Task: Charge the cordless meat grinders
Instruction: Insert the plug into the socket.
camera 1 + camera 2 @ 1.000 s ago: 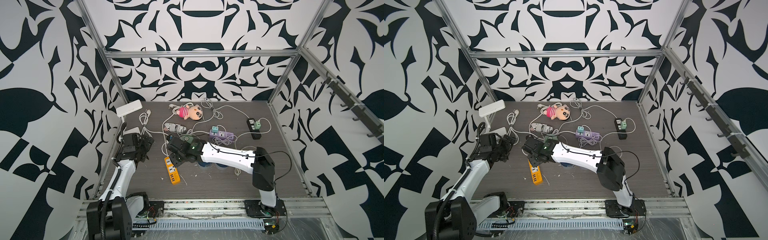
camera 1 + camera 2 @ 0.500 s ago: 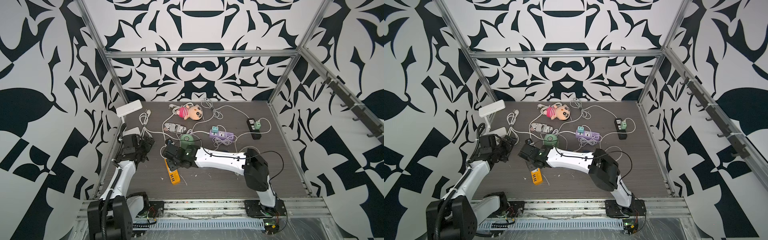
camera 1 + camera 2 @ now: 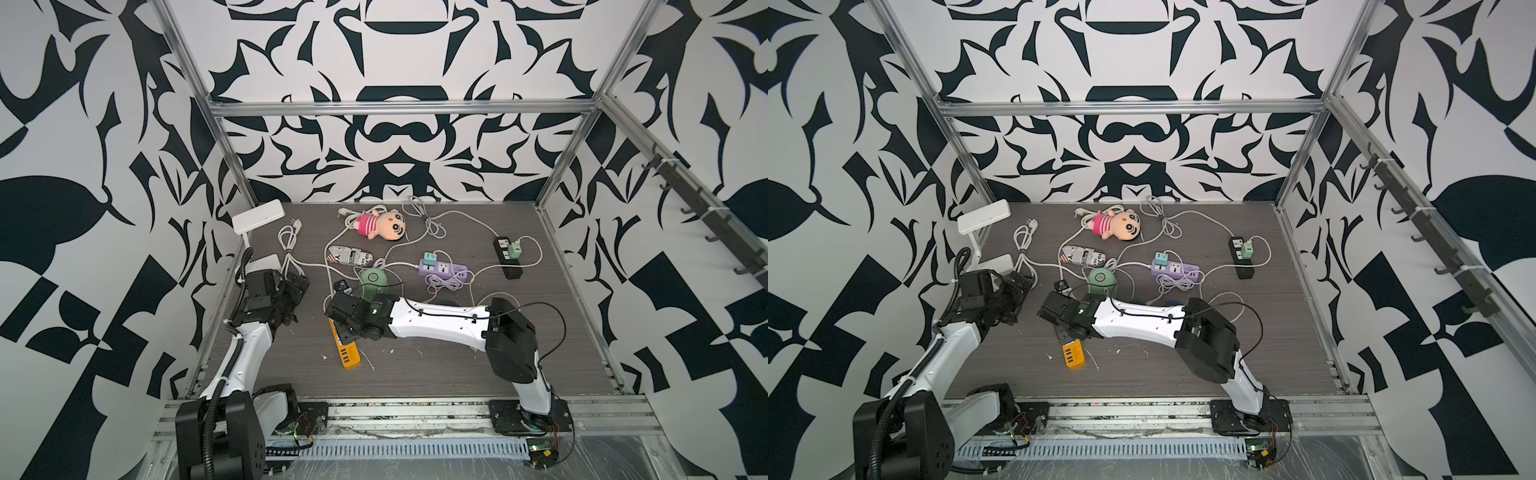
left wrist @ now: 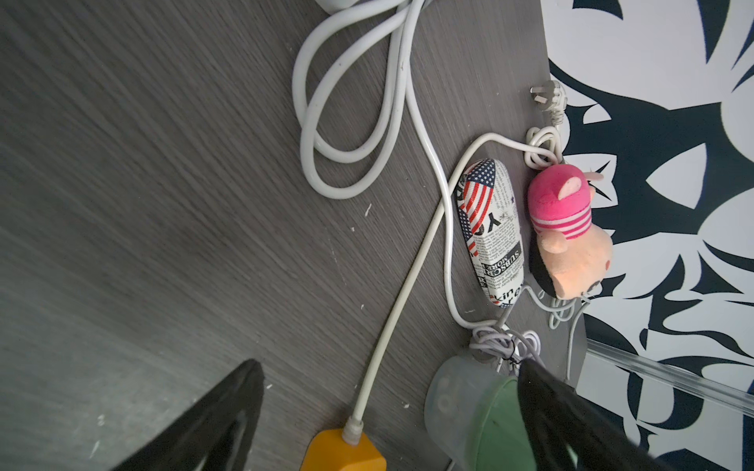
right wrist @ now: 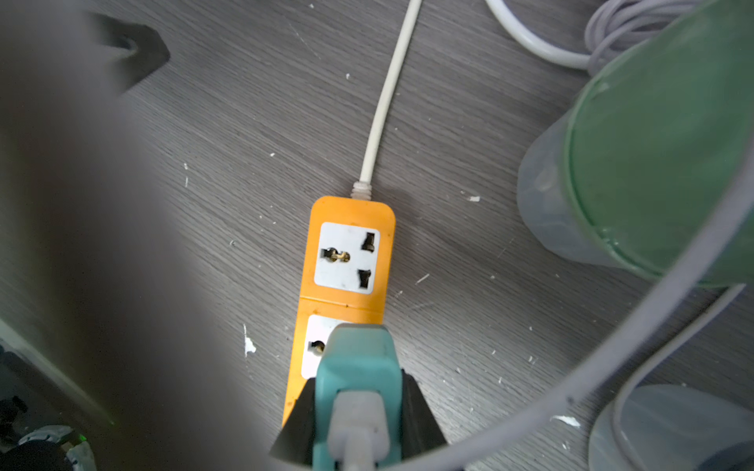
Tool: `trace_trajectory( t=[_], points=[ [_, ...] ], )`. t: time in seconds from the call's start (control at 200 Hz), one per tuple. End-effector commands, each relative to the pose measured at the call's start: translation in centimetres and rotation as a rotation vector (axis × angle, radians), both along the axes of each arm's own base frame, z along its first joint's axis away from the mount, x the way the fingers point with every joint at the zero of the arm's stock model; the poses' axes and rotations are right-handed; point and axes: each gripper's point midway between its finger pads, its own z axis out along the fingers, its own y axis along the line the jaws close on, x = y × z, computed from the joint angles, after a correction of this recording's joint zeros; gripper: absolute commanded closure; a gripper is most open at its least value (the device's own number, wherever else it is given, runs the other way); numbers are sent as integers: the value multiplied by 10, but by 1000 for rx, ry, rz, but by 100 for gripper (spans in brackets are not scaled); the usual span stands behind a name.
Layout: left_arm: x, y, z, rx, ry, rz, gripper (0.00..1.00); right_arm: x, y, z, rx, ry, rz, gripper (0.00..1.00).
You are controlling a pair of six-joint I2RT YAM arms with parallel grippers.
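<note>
The teal plug adapter already sits over the orange power strip's second socket (image 5: 319,348), so my right gripper will move down toward it and release the adapter there.
A mint green meat grinder (image 3: 374,279) (image 3: 1101,279) stands mid-table, its clear cup base showing in the wrist views (image 4: 457,407) (image 5: 653,163). Under my right forearm only a dark blue sliver (image 3: 448,302) of another grinder shows. My right gripper (image 3: 338,311) (image 3: 1054,309) (image 5: 357,393) is shut on a teal plug adapter (image 5: 359,359) with a white cable in its back. The adapter sits over the second socket of the orange power strip (image 3: 347,353) (image 5: 347,253); whether its pins are in is hidden. My left gripper (image 3: 291,291) (image 4: 389,363) is open and empty, left of the strip.
A pink plush doll (image 3: 382,224), a newspaper-print pouch (image 3: 349,257), a purple power strip (image 3: 442,270) and a black power strip (image 3: 508,255) with adapters lie behind. White cables loop across the table. A white desk lamp stands at the back left corner.
My right arm has come down a little with the adapter, uncovering more of the green grinder and bringing the adapter closer to the orange strip. The left arm has barely moved.
</note>
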Motion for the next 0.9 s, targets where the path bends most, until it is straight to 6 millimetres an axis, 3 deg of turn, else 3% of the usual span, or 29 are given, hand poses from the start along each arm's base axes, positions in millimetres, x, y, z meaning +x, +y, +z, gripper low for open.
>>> trace_trajectory(
  t=[0.0,0.58,0.895],
  points=[
    [-2,0,-4,-2,2,-3,1,-1,6,4,33,-8,-14,100],
    [-5,0,-9,-7,5,1,1,-10,4,-19,-5,26,-36,100],
    [-8,-2,-13,-19,8,3,1,-21,-9,-65,-161,38,-51,100]
  ],
)
